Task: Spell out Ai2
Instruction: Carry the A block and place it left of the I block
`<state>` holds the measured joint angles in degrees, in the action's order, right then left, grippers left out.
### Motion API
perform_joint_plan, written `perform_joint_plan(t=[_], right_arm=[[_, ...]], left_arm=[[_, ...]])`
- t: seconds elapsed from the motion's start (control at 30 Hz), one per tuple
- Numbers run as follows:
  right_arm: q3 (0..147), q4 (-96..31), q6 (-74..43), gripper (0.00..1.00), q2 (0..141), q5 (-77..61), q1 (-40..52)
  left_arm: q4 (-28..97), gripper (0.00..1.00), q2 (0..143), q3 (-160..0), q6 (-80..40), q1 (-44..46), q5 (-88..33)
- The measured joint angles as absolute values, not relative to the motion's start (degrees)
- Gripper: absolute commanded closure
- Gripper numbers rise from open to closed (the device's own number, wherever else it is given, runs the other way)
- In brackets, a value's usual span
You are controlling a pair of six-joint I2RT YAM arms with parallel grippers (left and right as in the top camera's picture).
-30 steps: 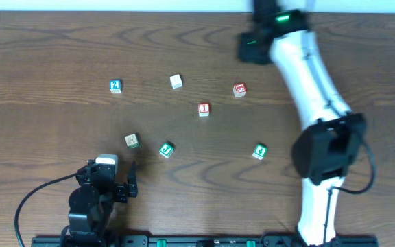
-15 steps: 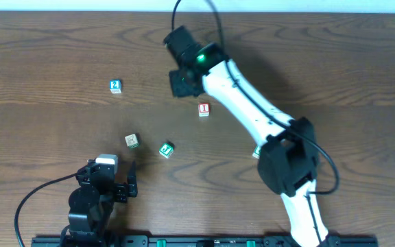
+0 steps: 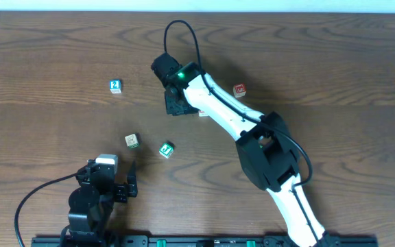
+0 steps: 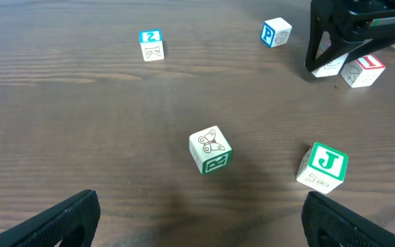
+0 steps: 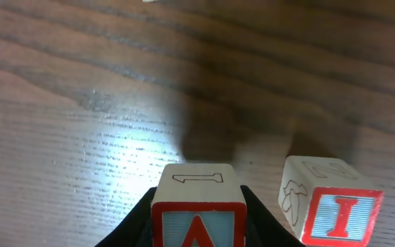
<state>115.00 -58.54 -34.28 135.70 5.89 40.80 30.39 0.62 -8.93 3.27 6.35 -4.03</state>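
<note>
The robot's right gripper should lower the red-framed A block onto the table and edge it toward the I block before letting go, because there is still a gap.
My right gripper (image 3: 175, 106) is shut on a red-framed A block (image 5: 197, 214) and holds it low at the table, just left of the red I block (image 5: 331, 209). The two blocks stand close together with a small gap. The I block peeks out beside the arm in the overhead view (image 3: 203, 112). The left wrist view shows the right gripper (image 4: 334, 51) and the I block (image 4: 364, 71). The blue 2 block (image 3: 115, 86) sits at the far left, also in the left wrist view (image 4: 151, 44). My left gripper (image 3: 125, 189) is open and empty near the front edge.
A green butterfly block (image 3: 132, 140) and a green J block (image 3: 166, 149) lie in front of the left gripper. A red block (image 3: 239, 90) sits right of the arm. A blue P block (image 4: 276, 32) stands left of the right gripper.
The right arm has swung from the far right to the left and come down beside the I block. The left arm has not moved.
</note>
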Motion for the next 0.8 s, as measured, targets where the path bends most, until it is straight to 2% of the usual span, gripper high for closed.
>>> perform_joint_plan(t=[0.5, 0.57, 0.63, 0.8], right_arm=[[110.5, -57.4, -35.6, 0.99, 135.7, 7.9, 41.2], [110.5, -57.3, -35.6, 0.98, 135.7, 7.9, 41.3], [110.5, -57.1, -35.6, 0.92, 135.7, 8.0, 41.3], [110.5, -56.2, -35.6, 0.94, 135.7, 8.0, 41.3]], left_arm=[[30.4, 0.05, 0.6, -8.9, 3.3, 6.3, -4.0], [30.4, 0.05, 0.6, -8.9, 3.3, 6.3, -4.0], [30.4, 0.05, 0.6, -8.9, 3.3, 6.3, -4.0], [30.4, 0.05, 0.6, -8.9, 3.3, 6.3, -4.0]])
